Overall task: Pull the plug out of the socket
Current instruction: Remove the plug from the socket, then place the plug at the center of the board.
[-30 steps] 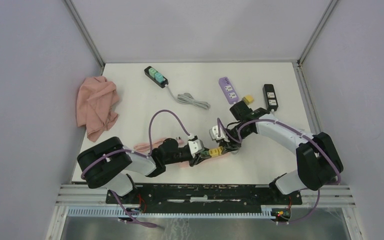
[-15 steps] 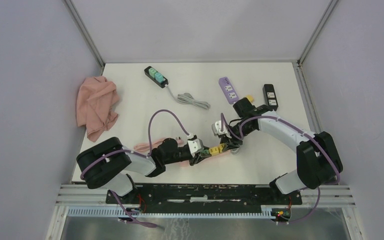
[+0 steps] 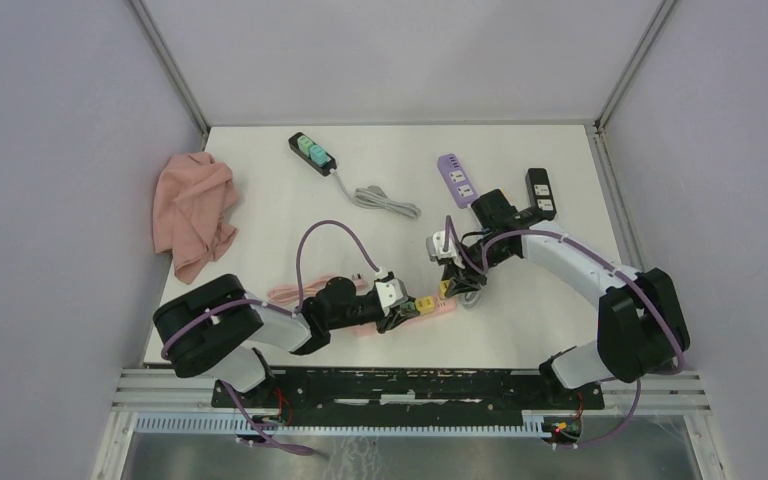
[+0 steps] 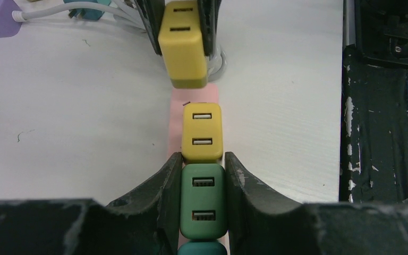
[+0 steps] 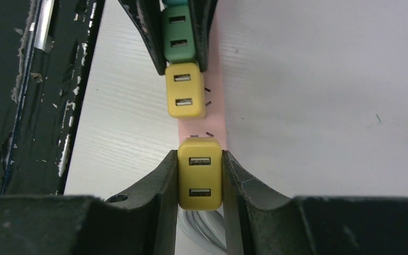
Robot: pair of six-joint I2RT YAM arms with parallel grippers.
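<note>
The right gripper will next move the second yellow plug past the near grey cable, to the right in the top view, and then lower it to the table (image 3: 503, 301).
The socket is a pink power strip (image 3: 442, 313) lying near the table's front edge, also seen in the left wrist view (image 4: 194, 101) and the right wrist view (image 5: 216, 106). A green plug (image 4: 202, 207), a yellow plug (image 4: 202, 133) and a teal plug (image 4: 202, 248) sit in it. My left gripper (image 4: 202, 157) (image 3: 398, 312) is shut on the green plug. My right gripper (image 5: 200, 154) (image 3: 448, 285) is shut on a second yellow plug (image 5: 200, 178), held just off the strip's end, with bare socket slots showing beyond it.
A pink cloth (image 3: 195, 210) lies at the left edge. A black strip with teal sockets (image 3: 312, 153) and its grey cable (image 3: 385, 198), a purple strip (image 3: 457, 180) and a black strip (image 3: 540, 192) lie at the back. A black rail (image 3: 410, 385) borders the front.
My right gripper has drawn back and up from the strip's end with its yellow plug, opening a gap to the plugs still on the strip. The left gripper has stayed put.
</note>
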